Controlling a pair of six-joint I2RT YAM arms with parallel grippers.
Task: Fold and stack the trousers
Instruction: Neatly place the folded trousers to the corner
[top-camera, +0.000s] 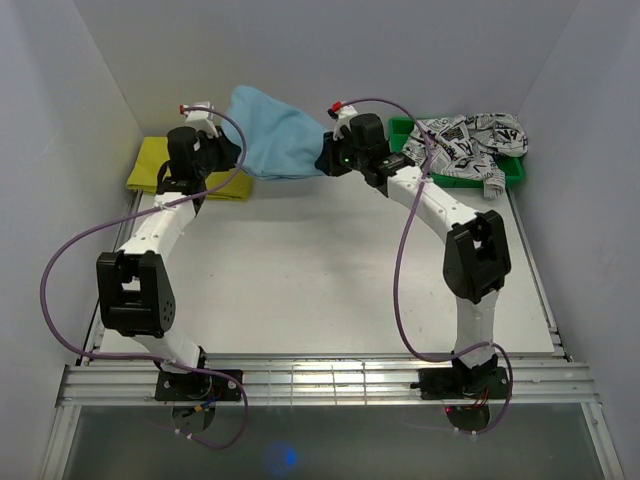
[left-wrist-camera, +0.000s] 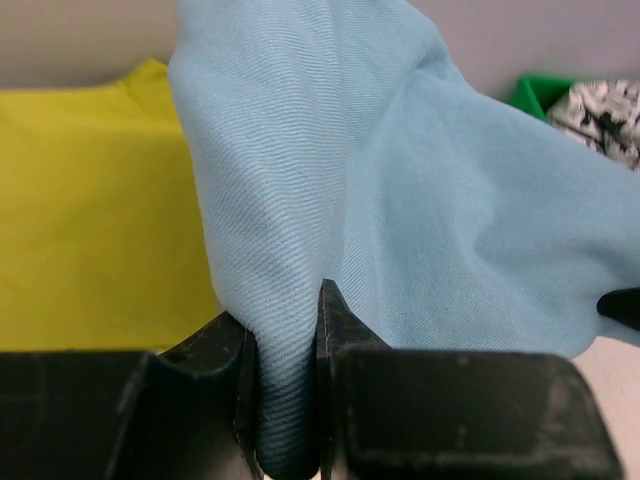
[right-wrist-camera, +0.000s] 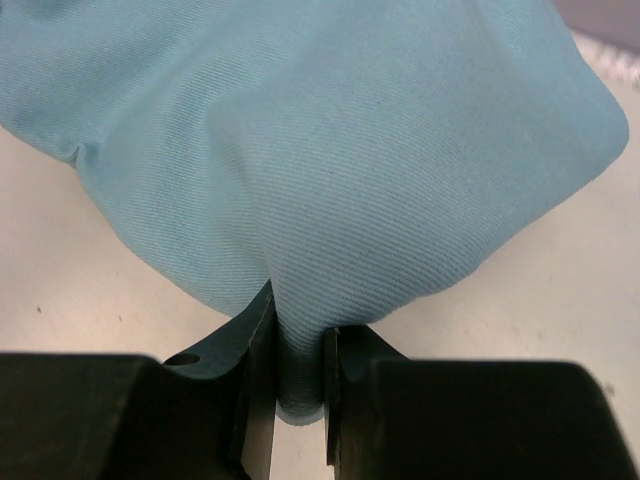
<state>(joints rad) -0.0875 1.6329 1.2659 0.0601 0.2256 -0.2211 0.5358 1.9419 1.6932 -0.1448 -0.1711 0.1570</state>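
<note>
The yellow garment's near edge (top-camera: 236, 191) is below and to the left of my right gripper in the top view, so my right gripper should move there next, go down and release the blue trousers (top-camera: 278, 140).
The light blue trousers (top-camera: 278, 140) are bunched into a folded bundle at the back of the table, held between both arms. My left gripper (top-camera: 232, 158) is shut on the bundle's left edge; the left wrist view shows a thick fold of the blue trousers (left-wrist-camera: 400, 210) pinched between its fingers (left-wrist-camera: 340, 330). At the bundle's right edge my right gripper (top-camera: 325, 160) is shut on the cloth, and the right wrist view shows the blue trousers (right-wrist-camera: 320, 150) squeezed between its fingers (right-wrist-camera: 255, 340), above the white table.
A folded yellow garment (top-camera: 160, 165) lies at the back left, just beyond the left gripper. A green bin (top-camera: 515, 170) at the back right holds a black-on-white printed garment (top-camera: 465, 140). White walls enclose the table on three sides.
</note>
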